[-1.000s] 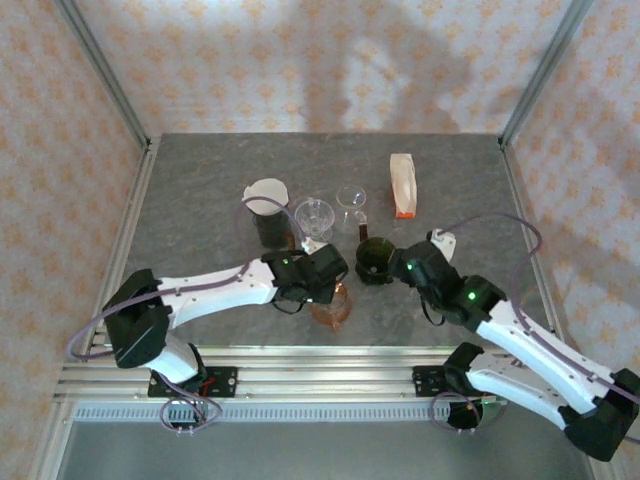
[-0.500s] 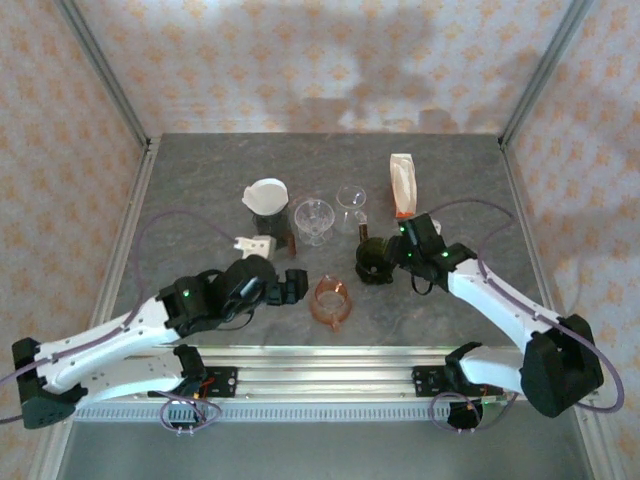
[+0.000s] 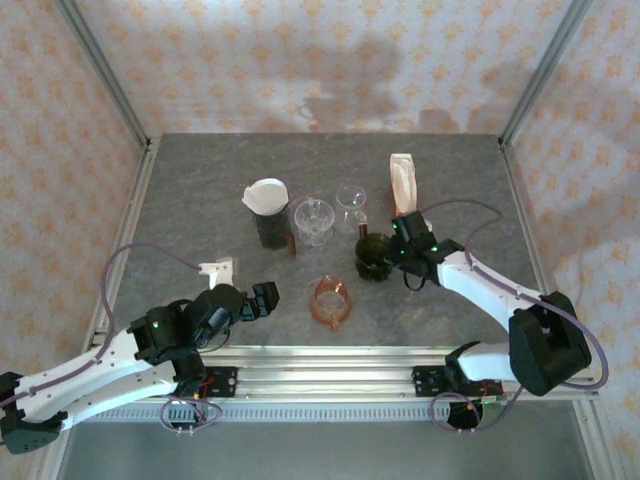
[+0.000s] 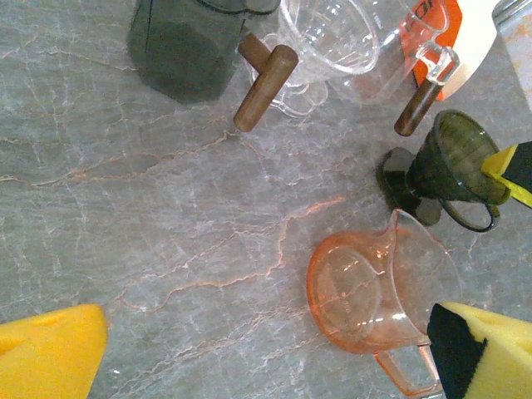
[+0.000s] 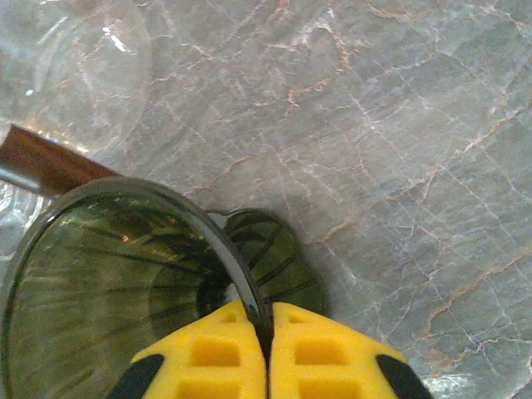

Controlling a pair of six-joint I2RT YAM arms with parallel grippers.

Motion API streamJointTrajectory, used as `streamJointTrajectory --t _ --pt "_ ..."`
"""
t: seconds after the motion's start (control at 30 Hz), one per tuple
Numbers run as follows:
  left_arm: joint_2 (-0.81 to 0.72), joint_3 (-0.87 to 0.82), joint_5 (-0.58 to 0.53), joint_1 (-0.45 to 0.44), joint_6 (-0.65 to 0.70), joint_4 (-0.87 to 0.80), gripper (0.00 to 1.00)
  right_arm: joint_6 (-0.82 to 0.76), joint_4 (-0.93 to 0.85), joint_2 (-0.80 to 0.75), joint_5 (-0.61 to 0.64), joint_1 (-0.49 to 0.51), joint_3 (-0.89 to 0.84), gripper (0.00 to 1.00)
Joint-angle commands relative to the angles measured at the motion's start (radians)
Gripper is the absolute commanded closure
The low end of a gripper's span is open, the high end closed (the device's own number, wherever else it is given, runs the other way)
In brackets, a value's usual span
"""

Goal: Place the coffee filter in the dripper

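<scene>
The pitcher's opening point(image 3: 331, 293) is empty. I need to lift my right gripper with the dripper, move it over the pitcher's opening, lower it and let go of the dripper's rim.
The white paper coffee filter point(image 3: 265, 194) sits in the mouth of a dark container point(image 3: 271, 226) at the back left. The dark green glass dripper point(image 3: 372, 251) stands right of centre. My right gripper point(image 3: 394, 246) is shut on the dripper's rim point(image 5: 237, 266), one yellow pad inside the cone and one outside. The right gripper point(image 5: 268, 322) grips the right edge of the dripper point(image 5: 108, 283). My left gripper point(image 3: 256, 300) hangs open near the front left. In the left wrist view the left gripper point(image 4: 266, 357) holds nothing, and the dripper point(image 4: 453, 162) is off to the right.
An orange clear pitcher point(image 3: 332, 301) stands near the front centre, also seen as the pitcher point(image 4: 370, 291). A clear glass dripper and a clear glass jug point(image 3: 314, 218) point(image 3: 351, 198) with a wooden handle point(image 4: 264, 87) stand behind. A white and orange filter pack point(image 3: 403, 185) lies at the back right.
The left arm pulled back to the front left and its gripper opened wide. The right gripper closed on the dripper's rim.
</scene>
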Motion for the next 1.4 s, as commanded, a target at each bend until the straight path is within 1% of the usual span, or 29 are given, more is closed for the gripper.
streamJointTrajectory --t 0.0,0.1,0.17,0.23,0.3,0.37,0.43,0.57,0.67,0.77,1.0,1.27,1.37 --pt "-0.005 -0.008 -0.047 -0.005 -0.018 -0.016 0.0 -0.02 -0.07 -0.046 0.014 -0.006 0.01 1.0" --pt "-0.009 -0.008 -0.043 -0.006 -0.011 -0.016 0.0 -0.05 -0.144 -0.117 -0.007 -0.006 0.029 1.0" --pt "-0.017 -0.014 -0.043 -0.006 -0.009 -0.013 0.0 -0.076 -0.194 -0.205 -0.039 -0.004 0.049 1.0" --pt "-0.023 -0.025 -0.045 -0.005 -0.009 -0.004 0.0 -0.103 -0.236 -0.262 -0.096 -0.003 0.075 1.0" --pt "-0.029 -0.038 -0.041 -0.006 -0.011 0.01 0.0 -0.126 -0.289 -0.299 -0.174 0.02 0.116 1.0" --pt "-0.028 -0.043 -0.037 -0.005 -0.011 0.018 0.0 -0.135 -0.335 -0.313 -0.201 0.091 0.159 1.0" --pt "-0.022 -0.044 -0.038 -0.005 -0.01 0.013 0.0 -0.133 -0.368 -0.307 -0.193 0.182 0.196 1.0" --pt "-0.023 -0.041 -0.05 -0.007 -0.011 -0.004 0.0 -0.123 -0.393 -0.265 -0.133 0.366 0.259 1.0" --pt "-0.036 -0.042 -0.058 -0.007 -0.018 -0.013 0.0 -0.11 -0.375 -0.227 -0.111 0.432 0.282 1.0" --pt "-0.051 -0.044 -0.064 -0.006 -0.02 -0.02 0.0 -0.102 -0.358 -0.184 -0.099 0.456 0.289 1.0" --pt "-0.056 -0.045 -0.07 -0.007 -0.019 -0.029 0.0 -0.099 -0.333 -0.129 -0.045 0.461 0.296 1.0" --pt "-0.056 -0.053 -0.071 -0.005 -0.017 -0.024 0.0 -0.083 -0.287 -0.118 -0.026 0.459 0.286 1.0" --pt "-0.056 -0.054 -0.072 -0.006 -0.016 -0.025 0.0 -0.079 -0.284 -0.113 -0.037 0.459 0.287 1.0"
